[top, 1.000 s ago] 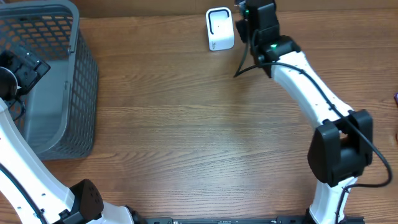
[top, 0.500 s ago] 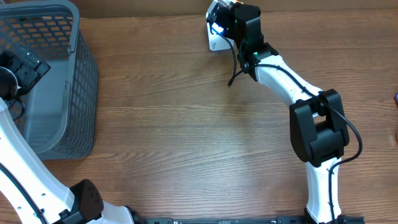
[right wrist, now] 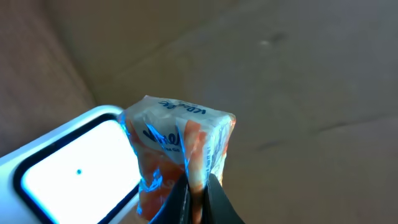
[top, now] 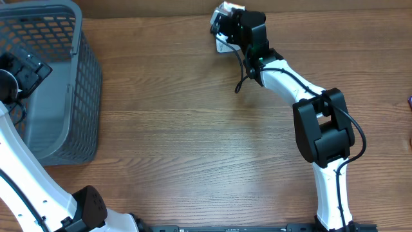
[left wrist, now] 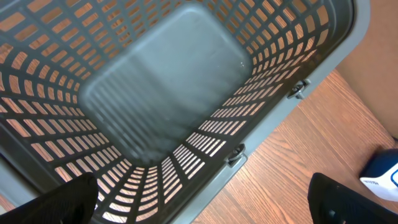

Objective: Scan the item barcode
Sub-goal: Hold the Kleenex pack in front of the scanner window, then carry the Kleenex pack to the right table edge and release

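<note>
I should next move the packet (top: 223, 9) in my right gripper toward the right in the overhead view, away from the scanner's window, to the clear tabletop, because the open wood has room there.
My right gripper (right wrist: 196, 198) is shut on the lower edge of a small orange-and-white packet (right wrist: 180, 146) with blue lettering. It holds the packet upright just beside the scanner's bright white window (right wrist: 68, 168). From overhead, the right gripper (top: 226, 19) and packet (top: 223, 9) hang over the white scanner (top: 221, 46) at the table's far edge, hiding most of it. No barcode is visible on the packet. My left gripper (left wrist: 208, 202) hangs open and empty above the grey basket (left wrist: 155, 93).
The grey mesh basket (top: 71, 84) stands at the table's left end, with nothing showing inside it. A blue-and-white object (left wrist: 382, 177) lies on the wood beyond the basket's rim. The right arm's cable (top: 241, 74) hangs near the scanner.
My right gripper has swung left with the packet, from beside the scanner's right side to over it. The left arm has not moved.
</note>
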`<state>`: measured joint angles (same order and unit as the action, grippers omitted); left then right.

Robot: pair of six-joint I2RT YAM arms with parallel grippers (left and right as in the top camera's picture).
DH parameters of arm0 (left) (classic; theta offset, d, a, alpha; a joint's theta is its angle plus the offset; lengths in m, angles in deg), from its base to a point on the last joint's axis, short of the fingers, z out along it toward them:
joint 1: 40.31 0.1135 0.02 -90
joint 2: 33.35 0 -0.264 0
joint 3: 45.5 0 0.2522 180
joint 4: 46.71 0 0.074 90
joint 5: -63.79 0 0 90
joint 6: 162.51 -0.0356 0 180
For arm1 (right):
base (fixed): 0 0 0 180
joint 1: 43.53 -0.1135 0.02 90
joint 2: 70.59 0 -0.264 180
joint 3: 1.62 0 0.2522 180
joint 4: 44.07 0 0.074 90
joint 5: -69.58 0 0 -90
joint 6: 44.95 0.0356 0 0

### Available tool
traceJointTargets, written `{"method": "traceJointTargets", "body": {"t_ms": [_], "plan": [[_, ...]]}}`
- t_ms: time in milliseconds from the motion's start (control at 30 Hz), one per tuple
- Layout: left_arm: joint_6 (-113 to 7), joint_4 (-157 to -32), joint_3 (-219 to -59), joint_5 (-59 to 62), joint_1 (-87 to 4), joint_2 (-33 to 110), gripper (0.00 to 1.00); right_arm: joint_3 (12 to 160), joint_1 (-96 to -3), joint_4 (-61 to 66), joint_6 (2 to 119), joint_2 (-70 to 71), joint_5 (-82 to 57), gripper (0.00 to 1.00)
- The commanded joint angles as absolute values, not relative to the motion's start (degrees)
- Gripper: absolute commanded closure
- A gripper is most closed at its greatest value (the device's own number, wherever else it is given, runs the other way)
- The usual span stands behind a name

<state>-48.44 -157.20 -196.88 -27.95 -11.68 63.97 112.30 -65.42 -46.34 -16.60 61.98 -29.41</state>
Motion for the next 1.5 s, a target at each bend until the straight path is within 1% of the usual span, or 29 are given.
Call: {"method": "traceJointTargets", "body": {"t_ms": [0,200,267,333,400,433,500,700,833,967,1100,1333,1367,1400,1467], "plan": [[-47.9,-157.3,-197.0,-27.7,-11.4,64.0,0.0,113.3,-65.4,-49.8,-5.4,61.6,-36.1,0.96],[-47.9,-157.3,-197.0,-27.7,-11.5,64.0,0.0,113.5,-61.3,-44.6,15.4,56.0,-37.3,0.96],[-47.9,-157.3,-197.0,-27.7,-11.4,64.0,0.0,113.5,-58.8,-41.4,20.0,53.1,-37.6,0.96],[-47.9,-157.3,-197.0,-27.7,-11.5,64.0,0.0,113.5,-56.0,-38.5,24.2,50.7,-40.9,0.96],[-47.9,-157.3,-197.0,-27.7,-11.4,64.0,0.0,113.5,-52.8,-35.0,29.8,48.5,-48.0,0.96],[-47.9,-157.3,-197.0,-27.7,-11.4,64.0,0.0,113.5,-51.0,-32.4,32.5,47.6,-51.3,0.96],[-47.9,-157.3,-197.0,-27.7,-11.4,64.0,0.0,113.5,-47.4,-25.4,36.3,46.5,-53.2,0.96],[-47.9,-157.3,-197.0,-27.7,-11.5,64.0,0.0,113.4,-37.1,-3.3,47.9,47.2,-49.0,0.96],[-47.9,-157.3,-197.0,-27.7,-11.5,64.0,0.0,113.3,-30.6,9.0,48.3,48.5,-43.6,0.96],[-47.9,-157.3,-197.0,-27.7,-11.4,64.0,0.0,113.3,-24.7,17.9,48.3,49.2,-43.4,0.96],[-47.9,-157.3,-197.0,-27.7,-11.4,64.0,0.0,112.6,-19.1,19.5,48.3,49.2,-42.1,0.96],[-47.9,-157.3,-197.0,-27.7,-11.4,64.0,0.0,110.5,-12.9,20.1,48.1,49.2,-33.0,0.95],[-47.9,-157.3,-197.0,-27.7,-11.4,64.0,0.0,110.2,-12.6,20.4,48.1,49.2,-33.0,0.86],[-47.9,-157.3,-197.0,-27.7,-11.5,64.0,0.0,110.0,-12.2,20.6,48.1,49.2,-33.2,0.67],[-47.9,-157.3,-197.0,-27.7,-11.4,64.0,0.0,110.0,-11.9,21.4,48.1,49.2,-33.2,0.46]]}}
